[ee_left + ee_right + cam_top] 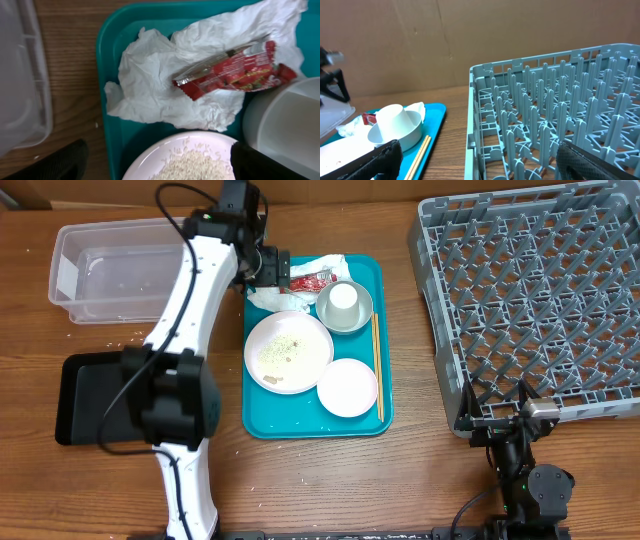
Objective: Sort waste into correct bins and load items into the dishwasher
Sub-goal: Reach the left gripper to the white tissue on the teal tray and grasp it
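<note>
The red sauce packet [230,70] lies across the rest of the napkin, so next I need to move my left gripper down, open, onto the napkin's bare part [150,91] by the tray rim below the gripper.
The crumpled white napkin [150,85] lies in the far left corner of the teal tray [262,420], with the red sauce packet [230,70] on top of it. My left gripper [268,268] is open and empty just above them, its fingers [160,167] spread over the napkin beside the packet. The white cup [343,298] sits in the grey-green bowl [358,318]. The smaller plate [347,387] and the chopsticks [376,365] lie on the tray. My right gripper [505,425] is open and empty at the near left corner of the grey rack [530,300].
The clear tub [100,270] stands at the far left, with loose rice grains on the wood beside it. The black tray [80,400] lies in front of it, partly under my left arm. The right wrist view shows the rack [555,115], bowl [400,135] and chopsticks [417,155].
</note>
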Controlling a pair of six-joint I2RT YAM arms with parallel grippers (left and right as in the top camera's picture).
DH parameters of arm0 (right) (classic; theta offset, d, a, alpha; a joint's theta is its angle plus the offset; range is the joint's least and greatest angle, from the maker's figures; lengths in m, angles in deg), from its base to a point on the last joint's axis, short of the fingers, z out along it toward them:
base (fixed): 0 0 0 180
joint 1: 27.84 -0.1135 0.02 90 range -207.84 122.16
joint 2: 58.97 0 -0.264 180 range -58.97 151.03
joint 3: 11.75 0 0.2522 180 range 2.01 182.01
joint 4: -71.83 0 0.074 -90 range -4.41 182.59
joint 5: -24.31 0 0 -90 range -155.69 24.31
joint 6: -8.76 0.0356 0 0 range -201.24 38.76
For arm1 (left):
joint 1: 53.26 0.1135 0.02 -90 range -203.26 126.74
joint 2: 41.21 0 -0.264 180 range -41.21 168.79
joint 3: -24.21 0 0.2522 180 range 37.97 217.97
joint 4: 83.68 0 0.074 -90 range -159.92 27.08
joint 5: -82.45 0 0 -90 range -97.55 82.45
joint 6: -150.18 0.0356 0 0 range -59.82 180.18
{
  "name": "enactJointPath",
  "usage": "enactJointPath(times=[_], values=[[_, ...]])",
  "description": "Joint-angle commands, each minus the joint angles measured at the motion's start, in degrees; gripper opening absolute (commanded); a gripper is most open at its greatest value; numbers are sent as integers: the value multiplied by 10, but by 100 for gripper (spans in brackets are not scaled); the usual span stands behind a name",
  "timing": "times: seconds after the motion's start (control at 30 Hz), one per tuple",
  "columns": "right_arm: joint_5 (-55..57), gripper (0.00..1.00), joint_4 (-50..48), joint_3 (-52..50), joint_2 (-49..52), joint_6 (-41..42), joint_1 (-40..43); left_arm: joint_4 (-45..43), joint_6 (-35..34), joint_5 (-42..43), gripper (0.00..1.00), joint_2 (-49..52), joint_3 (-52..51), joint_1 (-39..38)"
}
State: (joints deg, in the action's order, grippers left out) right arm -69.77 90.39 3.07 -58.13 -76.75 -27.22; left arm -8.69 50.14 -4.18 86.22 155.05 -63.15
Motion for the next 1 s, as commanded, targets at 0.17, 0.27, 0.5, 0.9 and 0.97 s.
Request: enactJointPath(times=[0.17,0.27,0.5,0.9,0.97], values=[[4,100,-2,-6,-5,0,-2,-31,5,0,72,78,12,-4],[4,100,-2,-6,-5,0,-2,-34,-6,-7,72,93,12,-1],[4,100,-2,-6,-5,0,-2,-38,-7,-10,70,115,12,-2],[4,100,-2,-6,-5,0,-2,14,-7,-10,4,113,33,-2],[4,100,-2,-6,-5,0,-2,50,-8,-10,4,113,58,-2]])
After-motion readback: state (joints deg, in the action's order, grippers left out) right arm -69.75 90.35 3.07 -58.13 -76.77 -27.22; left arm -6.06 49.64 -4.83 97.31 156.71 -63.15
